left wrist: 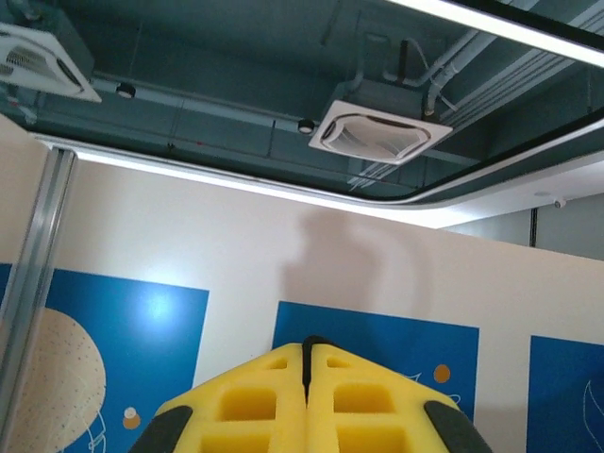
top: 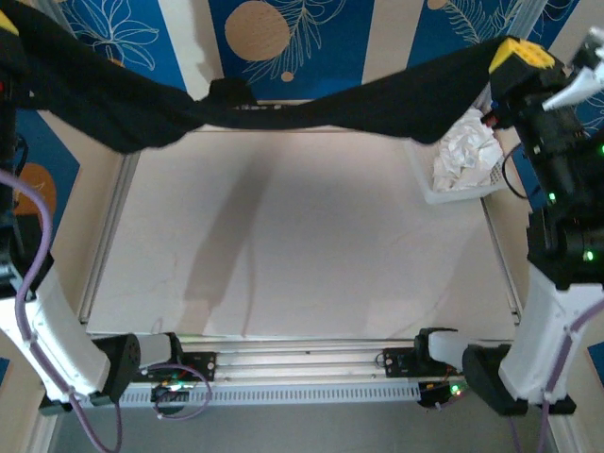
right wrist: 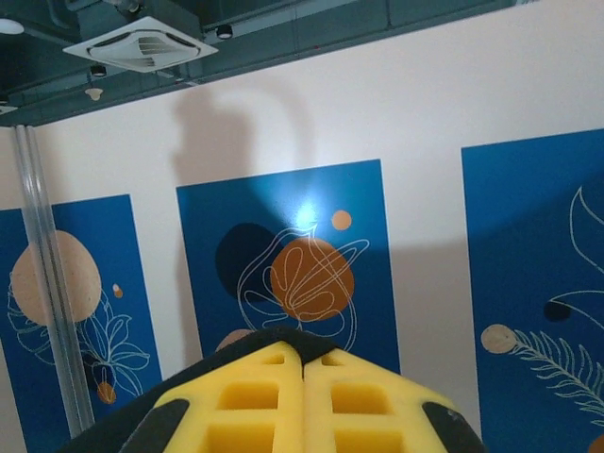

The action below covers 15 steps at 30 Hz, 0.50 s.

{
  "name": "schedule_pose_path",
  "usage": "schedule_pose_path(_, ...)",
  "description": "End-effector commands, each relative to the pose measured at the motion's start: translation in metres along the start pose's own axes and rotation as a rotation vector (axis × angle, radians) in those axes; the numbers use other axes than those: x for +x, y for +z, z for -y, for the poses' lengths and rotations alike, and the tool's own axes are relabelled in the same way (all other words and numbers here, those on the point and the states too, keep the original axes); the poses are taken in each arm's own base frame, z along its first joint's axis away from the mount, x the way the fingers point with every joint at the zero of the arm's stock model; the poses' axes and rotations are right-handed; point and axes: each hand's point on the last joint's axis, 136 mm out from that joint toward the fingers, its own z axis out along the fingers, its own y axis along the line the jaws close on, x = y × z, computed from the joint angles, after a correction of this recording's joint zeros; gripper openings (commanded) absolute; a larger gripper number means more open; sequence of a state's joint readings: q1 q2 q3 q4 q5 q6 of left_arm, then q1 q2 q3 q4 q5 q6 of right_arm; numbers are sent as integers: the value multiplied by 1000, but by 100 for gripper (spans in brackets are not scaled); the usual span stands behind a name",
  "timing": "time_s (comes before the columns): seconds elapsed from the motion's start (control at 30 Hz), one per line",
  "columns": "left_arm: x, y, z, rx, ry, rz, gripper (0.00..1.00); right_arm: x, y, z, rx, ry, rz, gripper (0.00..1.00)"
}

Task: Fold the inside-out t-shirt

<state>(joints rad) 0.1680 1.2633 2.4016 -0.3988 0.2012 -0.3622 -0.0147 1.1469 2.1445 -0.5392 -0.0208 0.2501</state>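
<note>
I will lower my right gripper next to the table's far edge beside the white bin and release the shirt's corner, as the shirt still hangs stretched in the air.
The black inside-out t-shirt point(top: 311, 104) hangs stretched in the air across the far side of the table, sagging in the middle. My left gripper point(top: 5, 21) holds its left end at the top left corner of the top view; my right gripper point(top: 517, 55) holds its right end at the top right. In the left wrist view the yellow jaws point(left wrist: 306, 351) are pressed together with a thin black strip of the t-shirt point(left wrist: 307, 377) pinched between them. In the right wrist view the yellow jaws point(right wrist: 304, 354) are shut too, with black t-shirt cloth point(right wrist: 236, 351) wrapped over the tips.
A white bin point(top: 427, 181) with a crumpled white cloth point(top: 465, 151) stands at the table's far right, under the right gripper. The white tabletop point(top: 302, 245) lies below the hanging shirt, framed by aluminium rails point(top: 302, 363). Both wrist cameras face the blue-patterned back wall.
</note>
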Motion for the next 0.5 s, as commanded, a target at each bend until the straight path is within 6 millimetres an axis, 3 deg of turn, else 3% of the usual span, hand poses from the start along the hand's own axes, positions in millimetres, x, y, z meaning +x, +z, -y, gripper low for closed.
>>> schedule_pose_path(0.0, -30, -16, 14, 26, 63, 92, 0, -19, -25, -1, 43, -67, 71, 0)
schedule_pose_path(0.1, -36, -16, 15, 25, 74, 110, 0, -20, -30, 1, 63, -88, 81, 0)
schedule_pose_path(0.2, -11, 9, 1, 15, 56, 61, 0, -8, -14, 11, 84, -103, 52, 0)
schedule_pose_path(0.3, 34, 46, -22, 1, 33, -24, 0, 11, 10, 23, 94, -113, 7, 0)
schedule_pose_path(0.47, 135, 107, -62, -15, 1, -189, 0, 61, 59, 48, 103, -116, -82, 0)
